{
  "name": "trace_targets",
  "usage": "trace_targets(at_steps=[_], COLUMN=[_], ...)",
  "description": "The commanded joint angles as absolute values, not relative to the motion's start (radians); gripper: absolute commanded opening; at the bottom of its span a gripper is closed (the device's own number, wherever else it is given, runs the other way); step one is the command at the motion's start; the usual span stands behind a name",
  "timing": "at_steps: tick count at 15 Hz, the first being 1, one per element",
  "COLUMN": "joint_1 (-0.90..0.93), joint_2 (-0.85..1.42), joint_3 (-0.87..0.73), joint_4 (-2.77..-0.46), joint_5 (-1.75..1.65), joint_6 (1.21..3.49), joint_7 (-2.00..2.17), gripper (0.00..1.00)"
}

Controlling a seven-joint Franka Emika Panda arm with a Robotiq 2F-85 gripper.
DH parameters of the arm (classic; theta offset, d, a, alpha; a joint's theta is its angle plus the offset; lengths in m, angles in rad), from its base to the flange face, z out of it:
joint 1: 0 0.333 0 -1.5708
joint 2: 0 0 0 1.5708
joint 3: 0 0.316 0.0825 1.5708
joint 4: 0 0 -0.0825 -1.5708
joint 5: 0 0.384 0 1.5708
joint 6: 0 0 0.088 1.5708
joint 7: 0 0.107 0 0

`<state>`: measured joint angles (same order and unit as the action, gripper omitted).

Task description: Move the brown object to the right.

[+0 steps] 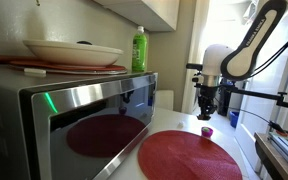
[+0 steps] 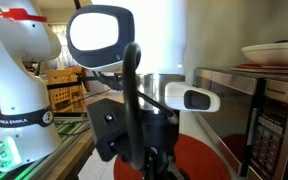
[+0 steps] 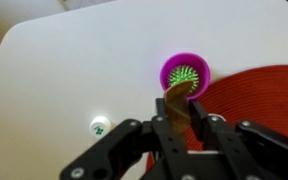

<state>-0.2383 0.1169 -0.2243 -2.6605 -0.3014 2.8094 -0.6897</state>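
My gripper moves down and toward the white cap next. It then releases the brown object on the tabletop between cap and cup, as that spot is bare.
In the wrist view my gripper (image 3: 174, 112) is shut on the brown object (image 3: 174, 100), a small brown piece held between the fingertips above the white table (image 3: 54, 70). Just beyond it stands the small magenta cup (image 3: 185, 74), at the edge of the round dark-red placemat (image 3: 269, 95). In an exterior view the gripper (image 1: 207, 108) hangs over the table behind the magenta cup (image 1: 207, 130) and the placemat (image 1: 189, 157); the brown object is too small to make out there. In an exterior view the arm (image 2: 134, 110) fills the frame and hides the gripper.
A steel microwave (image 1: 74, 115) stands beside the placemat, with plates (image 1: 72, 52) and a green bottle (image 1: 139, 48) on top. A small white cap with a green mark (image 3: 101, 126) lies on the table left of the gripper. An open doorway stands at the table's far side.
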Motion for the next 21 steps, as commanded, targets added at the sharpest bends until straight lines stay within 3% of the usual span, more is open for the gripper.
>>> trace_targets(at_steps=[1,21], joint_1=[-0.243,-0.311], joint_2=[0.166,0.398], joint_3=[-0.197,-0.142], joint_4=[-2.6,-2.419], joint_5=[-0.223,-0.17], joint_6=[2.783,2.791], joint_7=[-0.663,-0.572], gripper=[0.07,0.07])
